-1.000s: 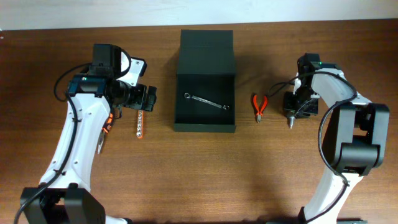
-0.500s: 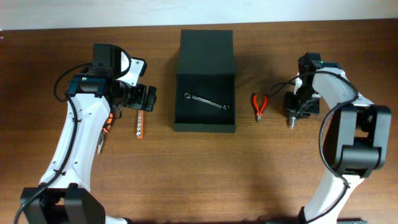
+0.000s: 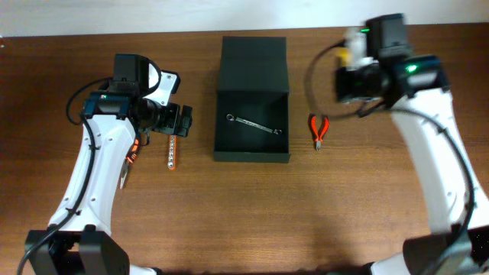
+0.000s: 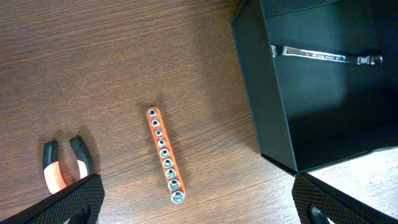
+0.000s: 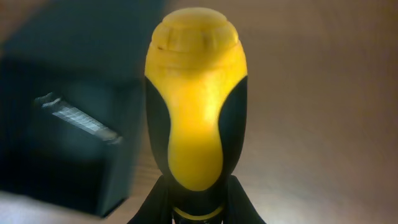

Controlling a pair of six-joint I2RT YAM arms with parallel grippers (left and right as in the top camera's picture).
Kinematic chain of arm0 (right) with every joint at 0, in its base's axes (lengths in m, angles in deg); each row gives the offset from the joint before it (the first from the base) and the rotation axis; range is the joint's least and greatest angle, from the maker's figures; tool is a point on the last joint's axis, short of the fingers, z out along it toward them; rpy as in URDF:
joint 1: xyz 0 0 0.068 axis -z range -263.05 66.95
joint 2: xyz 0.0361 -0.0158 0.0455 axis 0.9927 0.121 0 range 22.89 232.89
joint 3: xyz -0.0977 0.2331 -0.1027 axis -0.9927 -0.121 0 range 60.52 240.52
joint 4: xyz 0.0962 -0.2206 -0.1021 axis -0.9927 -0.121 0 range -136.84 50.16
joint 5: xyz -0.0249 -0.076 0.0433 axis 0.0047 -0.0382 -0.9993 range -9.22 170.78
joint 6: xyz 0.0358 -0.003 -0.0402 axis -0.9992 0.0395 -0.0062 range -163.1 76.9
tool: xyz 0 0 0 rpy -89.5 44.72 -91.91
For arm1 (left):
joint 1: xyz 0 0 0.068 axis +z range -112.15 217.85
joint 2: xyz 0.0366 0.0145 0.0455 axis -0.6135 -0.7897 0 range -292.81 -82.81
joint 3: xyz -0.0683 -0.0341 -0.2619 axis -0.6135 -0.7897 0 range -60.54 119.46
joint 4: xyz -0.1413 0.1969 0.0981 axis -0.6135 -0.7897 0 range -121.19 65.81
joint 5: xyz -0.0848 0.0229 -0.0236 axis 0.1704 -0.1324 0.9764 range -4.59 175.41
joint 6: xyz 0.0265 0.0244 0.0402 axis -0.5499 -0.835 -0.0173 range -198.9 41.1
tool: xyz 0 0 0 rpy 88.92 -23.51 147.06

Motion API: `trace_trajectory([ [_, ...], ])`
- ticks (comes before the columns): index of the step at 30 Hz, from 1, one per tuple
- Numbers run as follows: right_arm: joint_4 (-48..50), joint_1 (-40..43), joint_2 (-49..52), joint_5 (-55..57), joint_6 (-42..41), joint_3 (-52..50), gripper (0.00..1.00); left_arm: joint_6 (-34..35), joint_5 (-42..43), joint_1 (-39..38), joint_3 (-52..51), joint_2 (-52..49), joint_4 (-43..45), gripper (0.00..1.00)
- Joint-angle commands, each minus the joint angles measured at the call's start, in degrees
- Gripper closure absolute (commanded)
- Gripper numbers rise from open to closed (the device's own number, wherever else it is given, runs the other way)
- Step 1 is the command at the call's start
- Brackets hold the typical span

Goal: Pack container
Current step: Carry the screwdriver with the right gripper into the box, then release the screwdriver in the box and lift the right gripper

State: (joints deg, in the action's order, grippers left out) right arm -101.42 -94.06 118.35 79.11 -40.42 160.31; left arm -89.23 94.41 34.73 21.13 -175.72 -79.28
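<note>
I will move the screwdriver with my right gripper over toward the container [image 3: 252,147] and down inside it, to the wrench's lid side, and then let go of it. The container's bottom is bare there.
The container [image 3: 252,147] is a dark, open box at the table's middle, its flap lid [image 3: 254,57] folded back. A silver wrench [image 3: 254,124] lies inside it. My right gripper [image 3: 353,76] is up in the air right of the lid, blurred. In the right wrist view my right gripper [image 5: 196,205] is shut on a yellow-and-black screwdriver handle [image 5: 194,93], with the container [image 5: 62,168] and the wrench [image 5: 78,118] to the left. My left gripper [image 3: 179,122] is open and empty over an orange socket rail [image 3: 173,151]. The left wrist view shows the rail [image 4: 165,154], the container [image 4: 273,124] and the wrench [image 4: 326,57].
Red-handled pliers [image 3: 318,130] lie on the wood right of the container. Orange-handled pliers [image 3: 131,153] lie left of the socket rail, partly under my left arm, and show in the left wrist view [image 4: 59,168].
My right arm has lifted off the table and swung up and left toward the container with the screwdriver in its grip. My left arm has not moved.
</note>
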Motion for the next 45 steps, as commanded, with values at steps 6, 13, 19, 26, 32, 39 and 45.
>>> trace_trajectory([
  [6, 0.9, -17.9, 3.5, -1.3, 24.3, 0.6, 0.96, -0.9, 0.2, -0.1, 1.1, -0.4, -0.1, 0.01],
  [13, 2.5, -21.2, 12.9, -1.4, 42.2, 0.6, 0.96, -0.9, 0.2, -0.1, 1.1, -0.4, -0.1, 0.01],
  [19, 2.7, -21.2, 21.9, -1.1, 54.9, 0.6, 0.96, -0.9, 0.2, -0.1, 1.1, -0.4, -0.1, 0.01],
  [26, 4.4, -21.1, 27.9, 0.1, 56.0, 0.6, 0.96, -0.9, 0.2, -0.1, 1.1, -0.4, -0.1, 0.01],
  [32, 7.5, -20.6, 28.9, 0.4, 56.1, 0.6, 0.96, -0.9, 0.2, -0.1, 1.1, -0.4, -0.1, 0.01],
  [39, 10.2, -18.8, 30.2, 0.2, 57.1, 0.6, 0.96, -0.9, 0.2, -0.1, 1.1, -0.4, -0.1, 0.01],
  [45, 11.6, -16.6, 31.8, 0.2, 57.1, 0.6, 0.96, -0.9, 0.2, -0.1, 1.1, -0.4, -0.1, 0.01],
])
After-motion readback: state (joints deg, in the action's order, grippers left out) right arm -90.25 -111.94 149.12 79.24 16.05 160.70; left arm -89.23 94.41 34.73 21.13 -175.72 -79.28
